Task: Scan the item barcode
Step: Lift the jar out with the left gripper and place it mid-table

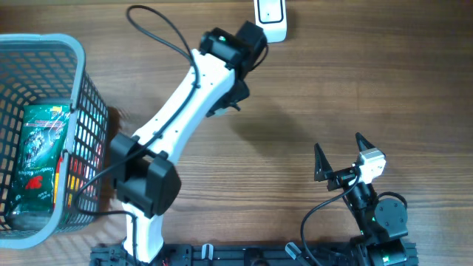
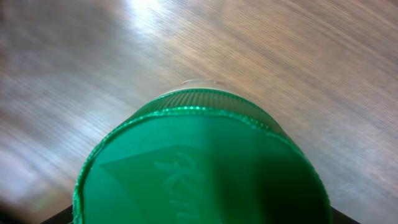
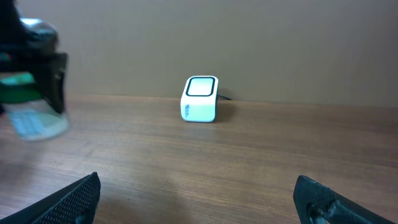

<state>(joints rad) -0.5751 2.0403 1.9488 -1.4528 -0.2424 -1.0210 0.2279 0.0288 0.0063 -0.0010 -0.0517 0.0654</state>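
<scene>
Next, my left gripper lowers the item down to the bare tabletop and releases it there, since that clear wood lies directly below my gripper.
The item is a clear container with a green ribbed lid [image 2: 199, 168]; the lid fills the lower half of the left wrist view. My left gripper [image 1: 230, 92] is shut on it and holds it above the table. In the overhead view the item is hidden under the wrist. The right wrist view shows the item [image 3: 34, 118] at the far left in the black fingers [image 3: 56, 74]. The white scanner [image 1: 270, 16] stands at the table's far edge, just right of and beyond the held item. My right gripper [image 1: 340, 148] rests open near the front right, nothing between its fingers.
A grey wire basket [image 1: 44, 41] stands at the left edge with green packets [image 1: 41, 148] inside. The left arm's black cable [image 1: 159, 22] loops over the table behind the arm. The scanner [image 3: 200, 98] faces upward with its window on top.
</scene>
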